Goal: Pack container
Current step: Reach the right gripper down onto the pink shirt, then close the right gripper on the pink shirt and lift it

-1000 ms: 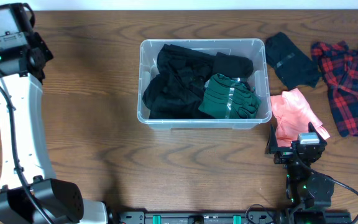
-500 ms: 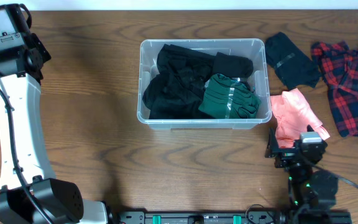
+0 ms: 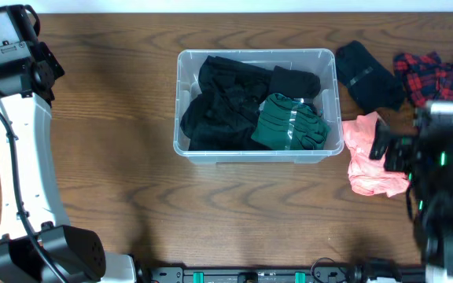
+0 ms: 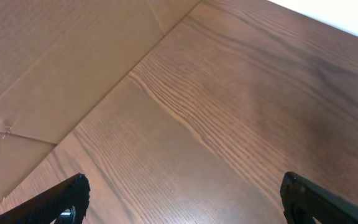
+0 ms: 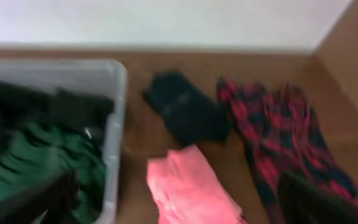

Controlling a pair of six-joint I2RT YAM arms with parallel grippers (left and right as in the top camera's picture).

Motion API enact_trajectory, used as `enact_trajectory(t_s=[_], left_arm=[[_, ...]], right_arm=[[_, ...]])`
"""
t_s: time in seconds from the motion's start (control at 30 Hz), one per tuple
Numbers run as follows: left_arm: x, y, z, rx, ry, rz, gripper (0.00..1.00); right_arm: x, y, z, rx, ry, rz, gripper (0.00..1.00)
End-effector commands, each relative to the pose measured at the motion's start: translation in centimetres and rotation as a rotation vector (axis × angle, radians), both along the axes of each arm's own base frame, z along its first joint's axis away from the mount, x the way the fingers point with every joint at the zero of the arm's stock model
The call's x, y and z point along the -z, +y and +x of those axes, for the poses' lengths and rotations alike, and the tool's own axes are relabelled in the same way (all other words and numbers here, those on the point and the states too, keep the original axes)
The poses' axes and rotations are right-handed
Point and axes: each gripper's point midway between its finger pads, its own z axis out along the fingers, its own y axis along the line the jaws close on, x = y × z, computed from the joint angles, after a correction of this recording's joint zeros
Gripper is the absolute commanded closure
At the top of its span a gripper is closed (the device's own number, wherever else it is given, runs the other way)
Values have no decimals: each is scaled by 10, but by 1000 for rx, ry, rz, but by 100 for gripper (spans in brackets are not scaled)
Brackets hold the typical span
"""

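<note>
Bare wood is between the pink garment [image 3: 364, 161] and the plaid shirt. My right gripper will next lower and turn onto the garment's edge away from the container.
The clear container [image 3: 181, 118] stands at mid-table and holds black clothes [image 3: 222, 102] and a green garment [image 3: 289, 122]. In the right wrist view its corner [image 5: 114, 124] is at the left. A pink garment [image 3: 364, 161] lies right of it, with a black garment [image 3: 366, 75] and a red plaid shirt [image 3: 439, 75] behind. My right gripper [image 5: 179, 208] is open and empty, hovering above the pink garment [image 5: 188, 186]. My right arm [image 3: 431, 157] is blurred. My left gripper [image 4: 185, 199] is open and empty over bare wood at the far left.
The left arm [image 3: 14, 118] stands along the table's left edge. The black garment [image 5: 185, 109] and plaid shirt [image 5: 278, 137] lie near the back wall. A dark rail [image 3: 250, 275] runs along the front edge.
My right arm has lifted from the front edge and swung back and right, now over the pink garment and plaid shirt. The left arm has barely moved.
</note>
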Motion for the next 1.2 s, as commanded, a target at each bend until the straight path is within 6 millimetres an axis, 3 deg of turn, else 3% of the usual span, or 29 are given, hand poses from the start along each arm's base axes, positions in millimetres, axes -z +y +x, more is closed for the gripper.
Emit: enact_trajectory(t_s=[0.0,0.2,0.47,0.63,0.87,1.17], left_arm=[[0,3,-2,-10,10,13,2],[0,3,-2,-10,10,13,2],[0,3,-2,-10,10,13,2],[0,3,-2,-10,10,13,2],[0,3,-2,-10,10,13,2],[0,3,-2,-10,10,13,2]], right_arm=[[25,-15,18,4,151,50,1],[79,-27,22,-16,385,346,1],[107,-73,19,125,440,398,1],[128,-86,21,119,494,395,1],[184,-113,13,256,670,405,1],[238,-111,6,263,829,485,1]])
